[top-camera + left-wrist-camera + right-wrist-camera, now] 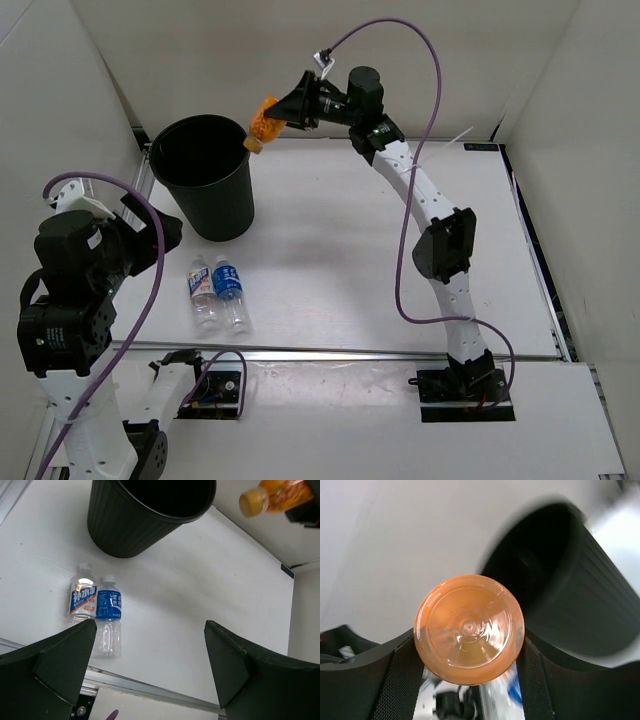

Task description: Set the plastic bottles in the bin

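Note:
The orange-amber bottle still hangs outside the black bin's rim, so my right gripper will next carry it left in the top view, over the black bin's opening (201, 151) (534, 555).
My right gripper (283, 110) is shut on the orange-amber plastic bottle (263, 122), holding it tilted, cap down, over the right rim of the black bin (215, 205). The right wrist view looks at the bottle's round base (469, 629) between the two pads, with the bin (590, 605) behind it. Two clear plastic bottles lie side by side on the table in front of the bin: one with a white label (203, 293) and one with a blue label (230, 292). My left gripper (150, 625) hangs open above them, holding nothing. It also sees the bin (130, 527) and the orange bottle (277, 495).
White walls close in the table on the left, back and right. A metal rail (330, 352) runs along the table's near edge. The right arm (440, 240) arches across the table's right half.

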